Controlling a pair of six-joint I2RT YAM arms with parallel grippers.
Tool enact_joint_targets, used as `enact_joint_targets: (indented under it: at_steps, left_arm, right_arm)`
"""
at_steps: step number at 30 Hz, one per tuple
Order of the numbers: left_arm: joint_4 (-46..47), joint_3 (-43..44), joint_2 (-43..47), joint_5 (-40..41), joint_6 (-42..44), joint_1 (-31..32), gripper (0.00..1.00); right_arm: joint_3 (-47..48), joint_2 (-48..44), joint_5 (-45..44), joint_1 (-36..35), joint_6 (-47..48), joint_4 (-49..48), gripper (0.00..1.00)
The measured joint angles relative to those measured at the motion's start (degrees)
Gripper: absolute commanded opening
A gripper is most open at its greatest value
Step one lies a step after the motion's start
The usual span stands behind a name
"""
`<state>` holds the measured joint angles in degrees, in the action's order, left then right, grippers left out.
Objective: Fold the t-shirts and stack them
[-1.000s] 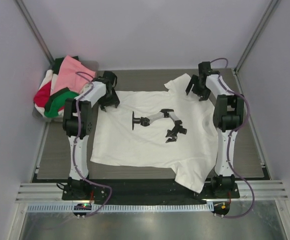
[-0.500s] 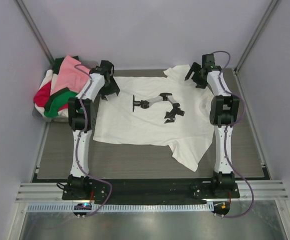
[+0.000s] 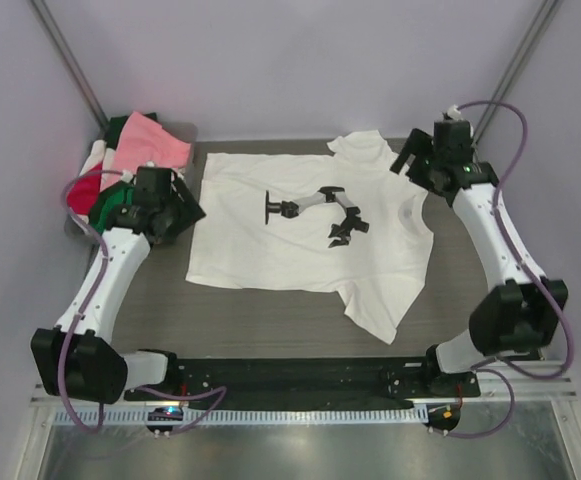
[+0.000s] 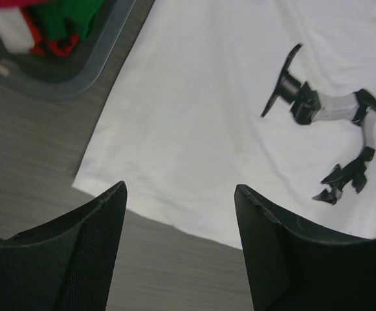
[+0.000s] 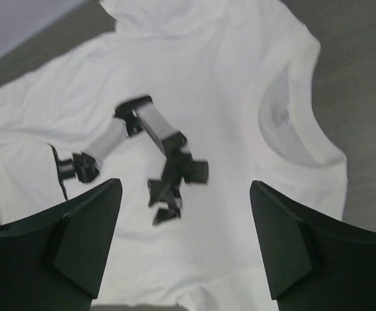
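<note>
The white t-shirt's near hem corner (image 3: 192, 278) (image 4: 81, 181) lies flat and clear of the tray, so my left gripper should draw back and lower onto it next.
A white t-shirt (image 3: 300, 230) with a black robot-arm print lies spread flat on the table, neck to the right, hem to the left, one sleeve at the back and one at the front. It also shows in the left wrist view (image 4: 194, 116) and the right wrist view (image 5: 213, 97). My left gripper (image 3: 177, 207) is open and empty, just left of the hem; in its wrist view (image 4: 181, 191) the hem corner lies ahead of the jaws. My right gripper (image 3: 413, 160) is open and empty above the shirt's back right shoulder (image 5: 184, 188).
A grey tray (image 3: 73, 226) at the back left holds a pile of pink (image 3: 145, 140), red (image 3: 85, 188), green (image 3: 105, 205) and white shirts; its rim shows in the left wrist view (image 4: 90, 65). Pale grey walls close in the left, right and back.
Both grippers have left the shirt's far edge and drawn apart, the left one to the left and nearer, the right one to the right. The shirt slid farther back and now lies flat.
</note>
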<state>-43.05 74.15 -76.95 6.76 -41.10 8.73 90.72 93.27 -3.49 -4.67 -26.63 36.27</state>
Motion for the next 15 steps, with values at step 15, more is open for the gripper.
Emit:
enact_joint_targets:
  at_steps: [15]
  left_arm:
    - [8.41, -33.77, 12.07, -1.53, -7.98, -2.12, 0.63]
  right_arm:
    - [-49.79, -41.42, 6.25, 0.55, -10.67, 9.94, 0.96]
